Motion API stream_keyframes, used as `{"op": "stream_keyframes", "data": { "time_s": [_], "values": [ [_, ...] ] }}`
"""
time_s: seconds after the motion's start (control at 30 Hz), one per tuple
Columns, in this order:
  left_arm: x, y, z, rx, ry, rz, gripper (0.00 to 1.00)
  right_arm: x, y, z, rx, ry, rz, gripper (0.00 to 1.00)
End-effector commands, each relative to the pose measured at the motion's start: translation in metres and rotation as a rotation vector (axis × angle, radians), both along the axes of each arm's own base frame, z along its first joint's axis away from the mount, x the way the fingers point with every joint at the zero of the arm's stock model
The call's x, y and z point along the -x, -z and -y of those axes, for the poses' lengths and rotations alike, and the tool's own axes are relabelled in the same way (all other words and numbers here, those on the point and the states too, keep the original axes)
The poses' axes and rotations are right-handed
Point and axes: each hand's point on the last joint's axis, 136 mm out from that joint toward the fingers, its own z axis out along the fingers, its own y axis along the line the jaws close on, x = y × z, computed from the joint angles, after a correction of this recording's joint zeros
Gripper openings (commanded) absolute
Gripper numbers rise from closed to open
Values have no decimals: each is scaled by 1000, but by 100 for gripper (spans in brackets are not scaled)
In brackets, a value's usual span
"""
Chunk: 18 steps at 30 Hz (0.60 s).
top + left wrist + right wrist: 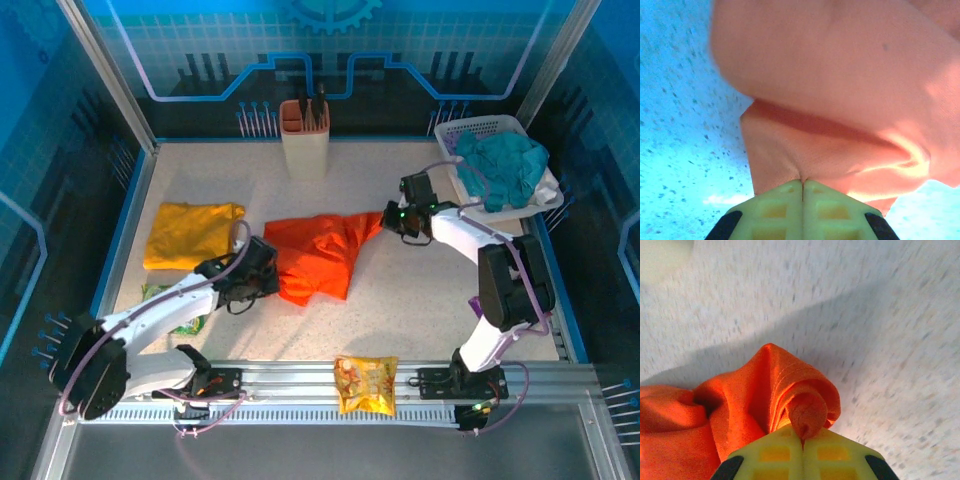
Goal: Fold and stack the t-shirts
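I need to pull the shirt's far end up and outward toward the white basket next and let go of it in the air (429,164) there with my right gripper, because the orange t-shirt (318,252) lies crumpled.
The bright orange t-shirt (318,252) lies crumpled in the middle of the table, stretched between both arms. My left gripper (266,268) is shut on its left edge; in the left wrist view the orange t-shirt (840,100) bunches right at the closed fingertips (803,181). My right gripper (390,218) is shut on the shirt's right end, where a rolled fold of the orange t-shirt (790,395) pokes out above the closed gripper (802,436). The mustard yellow t-shirt (190,233) lies folded at the left of the table, apart from both grippers.
A white basket (478,128) holding a teal-green cloth (505,170) stands at the back right. A beige holder (304,135) stands at the back centre. A shiny snack packet (366,384) lies on the front rail, another packet (160,292) under the left arm.
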Motion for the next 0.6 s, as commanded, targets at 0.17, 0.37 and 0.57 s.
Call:
{"op": "stream_keyframes", "data": {
  "time_s": [0.17, 0.37, 0.57],
  "values": [
    [18, -2, -38, -25, -36, -70, 0, -46, -77, 80, 67, 198, 138, 0],
    [22, -9, -48, -21, -80, -63, 0, -67, -109, 120, 154, 305, 211, 0],
    [27, -16, -62, -21, -130, -59, 0, -67, -115, 158, 243, 422, 252, 0]
  ]
}}
